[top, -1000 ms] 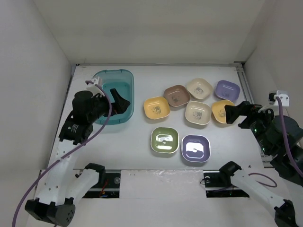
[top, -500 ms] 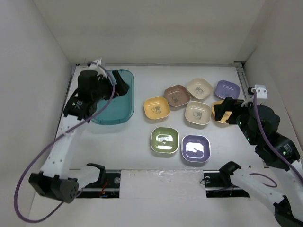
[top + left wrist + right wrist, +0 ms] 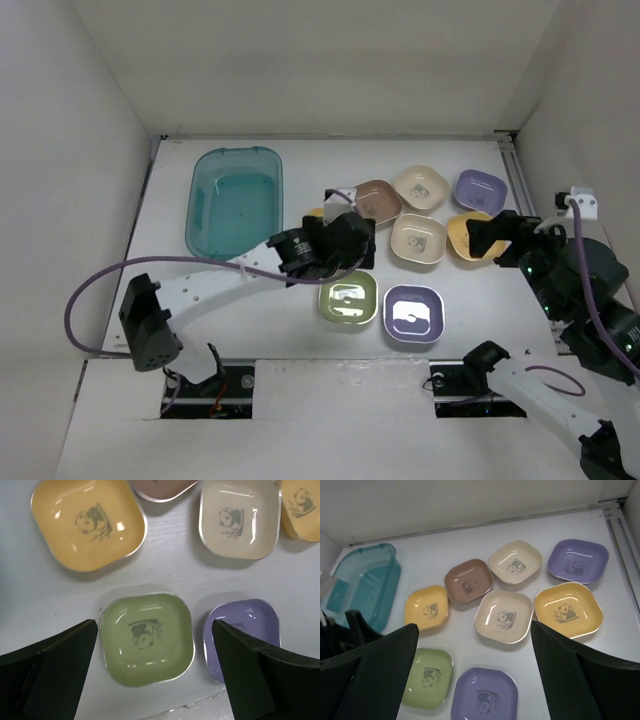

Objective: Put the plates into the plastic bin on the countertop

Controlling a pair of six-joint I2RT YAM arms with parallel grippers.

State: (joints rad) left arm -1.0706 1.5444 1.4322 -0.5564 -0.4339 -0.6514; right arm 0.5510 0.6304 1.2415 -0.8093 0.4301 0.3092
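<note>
My left gripper needs to move back and down next, onto the green plate's rim on the bin [image 3: 236, 200] side, because that rim is clear of other plates.
Several small rounded-square plates lie on the white countertop [image 3: 290, 330], right of the empty teal plastic bin [image 3: 236, 200]. My left gripper [image 3: 345, 240] hangs open above them and covers most of a yellow plate [image 3: 318, 218]. In the left wrist view the green plate [image 3: 146, 637] lies below and between the fingers of the left gripper [image 3: 154, 626], with the yellow plate [image 3: 87, 522] beyond it. My right gripper [image 3: 490, 238] is open and empty over another yellow plate [image 3: 462, 238]. From the right gripper [image 3: 474, 627] I see the cream plate [image 3: 503, 616] and a lavender plate [image 3: 485, 697].
White walls close in the left, back and right. A metal rail [image 3: 516, 170] runs along the right edge. The left arm [image 3: 210, 285] stretches low across the table's front left. The other plates are brown [image 3: 375, 200], cream [image 3: 420, 187] and lavender [image 3: 480, 188].
My left arm has swung from above the bin to the right, and its gripper now hangs over the yellow and green plates. The right gripper has hardly shifted. Both stay open.
</note>
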